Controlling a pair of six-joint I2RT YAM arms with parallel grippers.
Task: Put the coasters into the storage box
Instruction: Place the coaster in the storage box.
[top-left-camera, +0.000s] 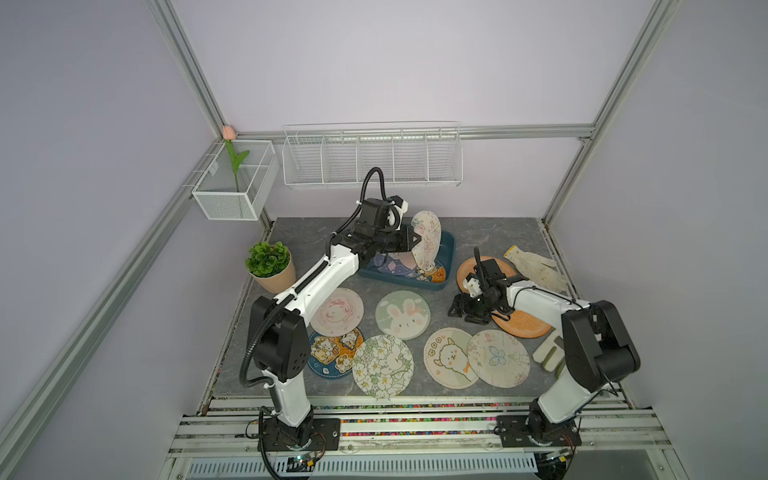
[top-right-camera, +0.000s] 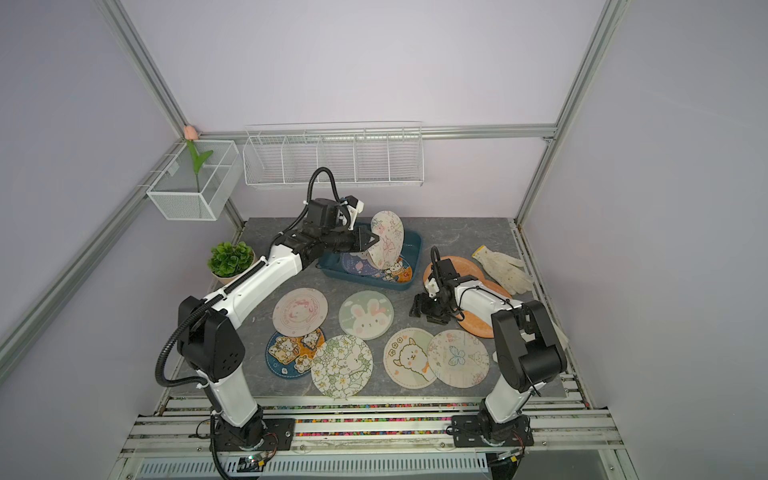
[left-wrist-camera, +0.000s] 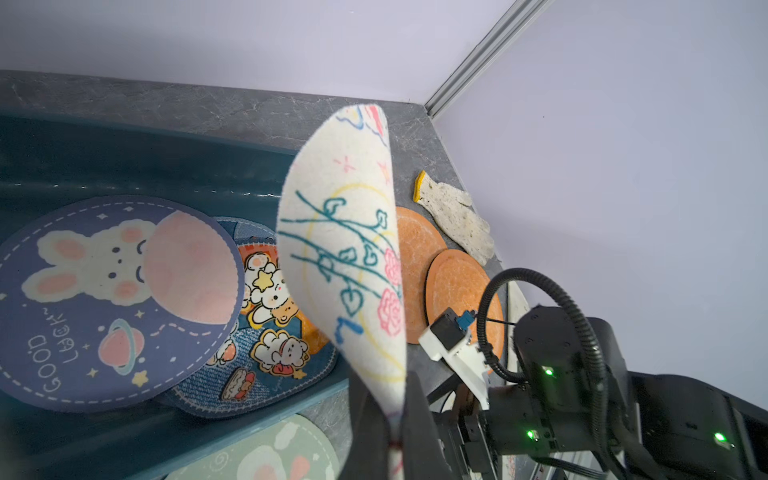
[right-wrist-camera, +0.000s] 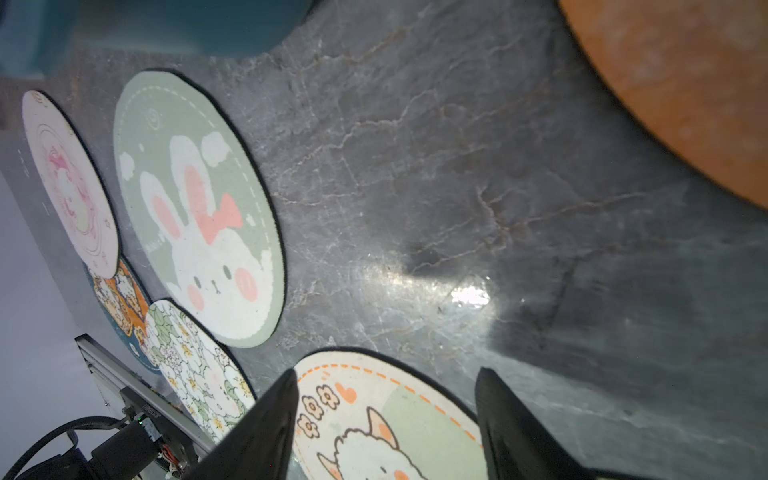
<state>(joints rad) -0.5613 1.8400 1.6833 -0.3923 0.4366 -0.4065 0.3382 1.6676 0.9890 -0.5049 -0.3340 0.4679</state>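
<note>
The flower-print coaster still hangs above the coasters inside, so my left gripper should next go down into the teal box (top-left-camera: 446, 249) toward the navy bunny coaster and release it there.
My left gripper (top-left-camera: 409, 245) (left-wrist-camera: 399, 399) is shut on the edge of a white flower-print coaster (top-left-camera: 426, 239) (left-wrist-camera: 345, 232), which stands upright above the teal storage box (top-left-camera: 446, 249) (left-wrist-camera: 124, 158). Inside the box lie a navy bunny coaster (left-wrist-camera: 104, 299) and a denim-blue one (left-wrist-camera: 270, 332). My right gripper (top-left-camera: 465, 311) (right-wrist-camera: 386, 374) is open and holds nothing; it hovers low over the table at the edge of the alpaca coaster (top-left-camera: 449, 357) (right-wrist-camera: 374, 436). Several more coasters lie flat in front, among them a green bunny one (top-left-camera: 402, 314). Two orange ones (top-left-camera: 467, 268) (top-left-camera: 525, 326) lie under the right arm.
An off-white glove (top-left-camera: 536, 266) lies at the back right, another (top-left-camera: 548, 353) by the right arm's base. A potted plant (top-left-camera: 270, 266) stands at the table's left edge. White wire baskets (top-left-camera: 372, 160) (top-left-camera: 235, 183) hang on the back wall and frame.
</note>
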